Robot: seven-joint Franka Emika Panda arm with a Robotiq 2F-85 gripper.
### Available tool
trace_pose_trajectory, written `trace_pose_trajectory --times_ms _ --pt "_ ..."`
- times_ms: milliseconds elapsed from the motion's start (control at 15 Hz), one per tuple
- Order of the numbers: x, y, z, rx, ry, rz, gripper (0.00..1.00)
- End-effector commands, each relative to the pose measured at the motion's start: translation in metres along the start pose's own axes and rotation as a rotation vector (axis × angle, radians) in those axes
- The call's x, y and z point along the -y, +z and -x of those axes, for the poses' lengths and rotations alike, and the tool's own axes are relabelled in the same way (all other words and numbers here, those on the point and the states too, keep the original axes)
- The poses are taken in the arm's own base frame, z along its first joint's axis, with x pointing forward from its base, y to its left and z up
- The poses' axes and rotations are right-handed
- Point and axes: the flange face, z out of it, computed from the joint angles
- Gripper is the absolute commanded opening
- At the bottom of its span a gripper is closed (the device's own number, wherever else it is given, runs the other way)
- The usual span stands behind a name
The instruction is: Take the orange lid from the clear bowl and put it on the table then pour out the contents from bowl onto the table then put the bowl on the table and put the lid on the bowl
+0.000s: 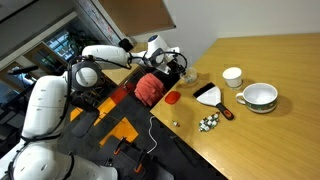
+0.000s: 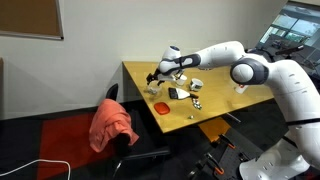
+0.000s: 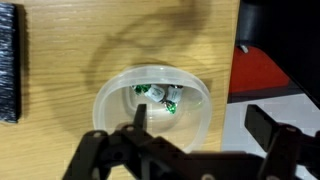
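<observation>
The gripper should next move down with its fingers on both sides of the bowl's rim by the table edge, then close on that side of the bowl.
The clear bowl (image 3: 118, 85) stands upright on the wooden table (image 3: 60, 40), with a few green-and-white wrapped pieces (image 3: 160, 97) inside it. My gripper (image 3: 200, 115) is open right over the bowl. One finger is inside the bowl and the other is outside its right wall, apart from it. The orange lid (image 1: 172, 99) lies flat on the table near the edge, a little apart from the gripper (image 1: 165, 62); it also shows in an exterior view (image 2: 161, 106). The gripper (image 2: 160, 78) hangs low near the table's corner.
A red cloth lump (image 1: 150, 88) lies just past the table edge, beside the bowl. A black brush with a white dustpan (image 1: 208, 93), a cluster of greenish-white pieces (image 1: 208, 123), a small white cup (image 1: 232, 76) and a white green-rimmed bowl (image 1: 260, 96) are on the table.
</observation>
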Motion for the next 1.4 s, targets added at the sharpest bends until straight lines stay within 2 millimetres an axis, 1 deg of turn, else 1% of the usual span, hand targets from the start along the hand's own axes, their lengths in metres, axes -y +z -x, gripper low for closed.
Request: trace_pose_trajectory --times_ms 0,400,467,533,600,667,800,1133,1200,1267,1333 --pt "0.009 0.005 -0.013 -0.032 -0.006 0.001 1.0" --pt "0.018 0.024 -0.015 -0.019 -0.019 0.018 1.0" --pt "0.018 0.027 -0.015 -0.016 -0.022 0.018 0.75" --pt "0.019 0.031 -0.015 -0.016 -0.029 0.021 0.72" --pt "0.02 0.033 -0.015 -0.015 -0.033 0.023 0.66" --pt "0.021 0.035 -0.015 -0.016 -0.036 0.025 0.56" --pt "0.022 0.038 -0.016 -0.015 -0.038 0.027 0.42" --pt "0.024 0.041 -0.018 -0.014 -0.037 0.027 0.03" --pt "0.025 0.04 -0.018 -0.01 -0.035 0.032 0.0" --pt "0.026 0.036 -0.02 -0.009 -0.039 0.035 0.01" --pt "0.027 0.03 -0.021 -0.001 -0.036 0.038 0.04"
